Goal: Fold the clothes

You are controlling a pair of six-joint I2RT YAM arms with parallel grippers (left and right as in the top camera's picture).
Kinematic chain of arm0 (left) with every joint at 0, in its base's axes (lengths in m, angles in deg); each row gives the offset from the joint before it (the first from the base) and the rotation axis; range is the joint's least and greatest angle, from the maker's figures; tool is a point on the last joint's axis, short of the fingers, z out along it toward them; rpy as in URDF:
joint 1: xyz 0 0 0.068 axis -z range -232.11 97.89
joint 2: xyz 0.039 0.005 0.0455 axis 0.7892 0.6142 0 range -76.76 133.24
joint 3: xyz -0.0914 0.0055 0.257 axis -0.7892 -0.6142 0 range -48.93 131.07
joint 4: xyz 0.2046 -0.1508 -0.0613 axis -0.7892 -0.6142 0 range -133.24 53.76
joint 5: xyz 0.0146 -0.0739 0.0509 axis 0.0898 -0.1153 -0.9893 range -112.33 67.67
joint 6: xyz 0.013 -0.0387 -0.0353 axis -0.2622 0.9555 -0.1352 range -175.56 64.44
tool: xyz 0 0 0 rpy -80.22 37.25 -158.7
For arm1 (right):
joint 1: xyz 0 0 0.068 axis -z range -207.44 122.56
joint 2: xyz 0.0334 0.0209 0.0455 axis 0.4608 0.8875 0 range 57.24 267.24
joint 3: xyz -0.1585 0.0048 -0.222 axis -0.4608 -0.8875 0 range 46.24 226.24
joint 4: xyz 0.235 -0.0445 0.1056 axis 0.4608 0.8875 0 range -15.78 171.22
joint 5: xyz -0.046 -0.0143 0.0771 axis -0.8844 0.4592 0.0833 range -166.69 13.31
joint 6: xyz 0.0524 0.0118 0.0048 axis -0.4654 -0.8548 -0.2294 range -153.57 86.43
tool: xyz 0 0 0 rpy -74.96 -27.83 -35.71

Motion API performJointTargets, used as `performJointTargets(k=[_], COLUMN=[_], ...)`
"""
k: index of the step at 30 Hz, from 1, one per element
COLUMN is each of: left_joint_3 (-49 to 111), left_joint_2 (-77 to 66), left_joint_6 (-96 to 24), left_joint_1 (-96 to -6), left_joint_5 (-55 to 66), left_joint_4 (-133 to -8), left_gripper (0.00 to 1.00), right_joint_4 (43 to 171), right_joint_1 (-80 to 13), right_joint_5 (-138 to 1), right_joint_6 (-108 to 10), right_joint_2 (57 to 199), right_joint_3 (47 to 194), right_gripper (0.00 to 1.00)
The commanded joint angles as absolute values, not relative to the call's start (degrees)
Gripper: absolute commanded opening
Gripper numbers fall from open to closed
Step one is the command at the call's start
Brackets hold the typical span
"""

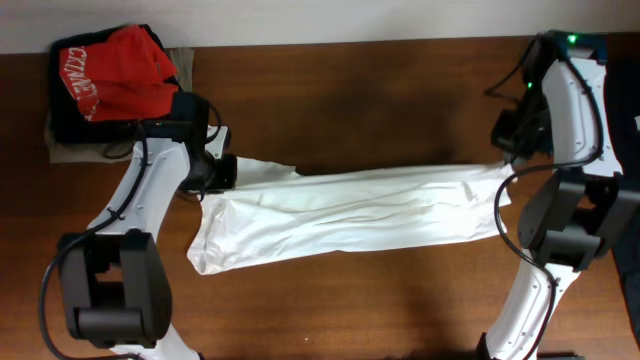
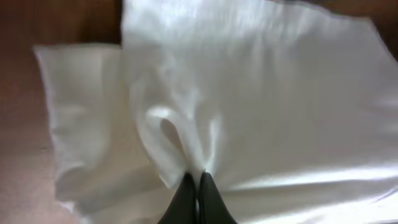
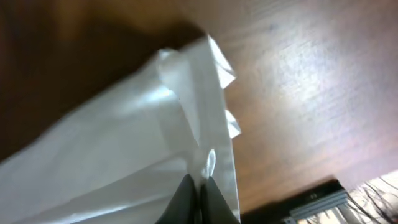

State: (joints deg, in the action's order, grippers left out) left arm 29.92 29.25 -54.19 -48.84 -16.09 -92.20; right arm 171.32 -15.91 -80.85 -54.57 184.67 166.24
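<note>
The pinched edge of the white garment hangs lifted off the table, so next I will move my right gripper down and slightly back over the white garment's near layer (image 1: 487, 197) and release the edge there.
A white garment (image 1: 350, 212) lies stretched across the wooden table between my two arms. My left gripper (image 1: 222, 172) is shut on its left end; the left wrist view shows the black fingers (image 2: 198, 182) pinching a fold of the white cloth (image 2: 261, 93). My right gripper (image 1: 512, 165) is shut on its right end; the right wrist view shows the fingers (image 3: 198, 185) clamped on the cloth's edge (image 3: 143, 143), which hangs lifted off the table. The garment's lower left part rests on the table.
A red garment (image 1: 115, 72) lies on a dark one on a stack of clothes (image 1: 60, 140) at the back left corner. The table's far edge meets a white wall. Bare wood (image 1: 380, 300) lies in front of the white garment.
</note>
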Motion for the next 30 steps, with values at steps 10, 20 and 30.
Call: performJointTargets(k=[10, 20, 30], left_joint_3=[20.17, 18.16, 18.16], left_joint_2=[27.48, 27.48, 27.48], left_joint_6=[-52.49, -52.51, -52.51], left_joint_1=[-49.65, -49.65, -49.65], left_joint_5=[-17.18, -17.20, -17.20], left_joint_4=[-96.16, -91.53, -90.48], left_gripper=[0.02, 0.99, 0.99], right_joint_4=[169.07, 159.72, 153.33], right_joint_1=[-15.78, -15.67, -6.71], right_joint_5=[-86.69, -89.73, -60.59], right_joint_6=[-53.54, -52.62, -23.48], right_joint_2=[183.38, 183.38, 183.38], right_joint_3=[151.73, 149.52, 147.07], right_gripper=[0.14, 0.99, 0.99])
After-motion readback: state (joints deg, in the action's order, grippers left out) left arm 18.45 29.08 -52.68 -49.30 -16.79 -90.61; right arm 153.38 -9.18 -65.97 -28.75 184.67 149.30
